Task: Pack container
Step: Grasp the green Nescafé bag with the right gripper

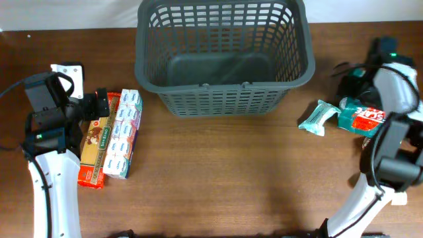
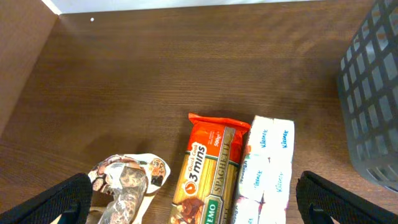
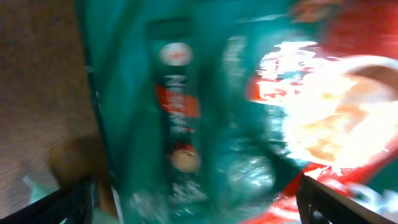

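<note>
The robot's right gripper will next move to the teal and red Nescafe packet between its open fingers, go down onto the packet's teal part (image 1: 354,107) (image 3: 198,150) and close there.
The dark grey lattice basket (image 1: 225,99) stands at the back centre of the table, and its wall shows at the right edge of the left wrist view (image 2: 373,93). My left gripper (image 1: 99,109) is open above an orange spaghetti pack (image 1: 94,149) (image 2: 208,168) and a white tissue pack (image 1: 123,135) (image 2: 267,162). Its fingers (image 2: 199,208) are spread wide around both packs and a brown patterned packet (image 2: 124,186). My right gripper (image 1: 355,99) is open, with its fingers (image 3: 199,208) on either side of a teal and red Nescafe packet (image 1: 362,119) (image 3: 205,106), which is blurred.
A small light teal packet (image 1: 319,118) lies left of the Nescafe packet. The table's back edge and a pale wall run behind the basket. Bare wooden tabletop (image 1: 225,178) lies in front of the basket between the two arms.
</note>
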Tool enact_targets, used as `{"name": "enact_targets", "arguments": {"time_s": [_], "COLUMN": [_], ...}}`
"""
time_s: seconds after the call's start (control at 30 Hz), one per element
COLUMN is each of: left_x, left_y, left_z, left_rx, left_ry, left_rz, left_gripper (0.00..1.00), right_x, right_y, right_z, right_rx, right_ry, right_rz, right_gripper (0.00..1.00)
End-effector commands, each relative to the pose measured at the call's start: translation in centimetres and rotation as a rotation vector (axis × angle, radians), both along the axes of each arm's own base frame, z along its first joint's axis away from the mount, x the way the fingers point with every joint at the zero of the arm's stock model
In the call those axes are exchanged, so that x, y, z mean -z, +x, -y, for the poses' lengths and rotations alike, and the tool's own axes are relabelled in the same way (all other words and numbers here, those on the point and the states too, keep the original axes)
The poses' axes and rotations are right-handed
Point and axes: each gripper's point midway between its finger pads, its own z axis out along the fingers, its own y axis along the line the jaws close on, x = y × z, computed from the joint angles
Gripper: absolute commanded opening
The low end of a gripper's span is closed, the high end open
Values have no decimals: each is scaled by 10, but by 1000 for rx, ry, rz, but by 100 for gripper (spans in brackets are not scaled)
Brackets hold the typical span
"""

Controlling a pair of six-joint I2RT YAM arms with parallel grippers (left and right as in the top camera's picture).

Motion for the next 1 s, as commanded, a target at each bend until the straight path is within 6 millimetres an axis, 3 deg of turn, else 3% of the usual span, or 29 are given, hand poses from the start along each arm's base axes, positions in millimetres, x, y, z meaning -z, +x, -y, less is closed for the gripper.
{"name": "enact_targets", "arguments": {"time_s": [0.0, 0.23, 0.37, 0.4, 0.43, 0.47, 0.5, 0.7, 0.8, 0.87, 0.9, 0.97], "left_x": [-5, -5, -5, -5, -5, -5, -5, -5, -5, -5, -5, -5], "left_y": [3, 3, 3, 3, 3, 2, 3, 2, 2, 2, 3, 2], "left_z": [0, 0, 0, 0, 0, 0, 0, 0, 0, 0, 0, 0], "left_rx": [0, 0, 0, 0, 0, 0, 0, 0, 0, 0, 0, 0], "left_ry": [-13, -13, -13, -13, -13, -13, -13, -13, -13, -13, -13, -13], "left_rz": [15, 15, 15, 15, 15, 14, 15, 15, 15, 15, 15, 15], "left_gripper": [99, 99, 99, 99, 99, 99, 99, 99, 99, 99, 99, 99], "right_x": [7, 40, 63, 66, 69, 70, 70, 70, 49, 18, -20, -73], "right_y": [5, 1, -4, -5, -5, -6, -6, -9, 0, 12, 25, 37], "right_z": [4, 16, 16, 15, 14, 13, 13, -3, -10, -8, -4, -1], "right_rx": [-31, -16, -6, -2, 6, 21, 30, 66, 79, 77, 74, 69], "right_ry": [-78, -109, -100, -96, -93, -91, -90, 6, 54, 52, 32, 3], "right_rz": [-30, -97, -140, -144, -148, -146, -145, -139, -91, -27, 51, 158], "right_gripper": [99, 99, 78, 64, 32, 14, 7, 3, 4, 4, 4, 4]}}
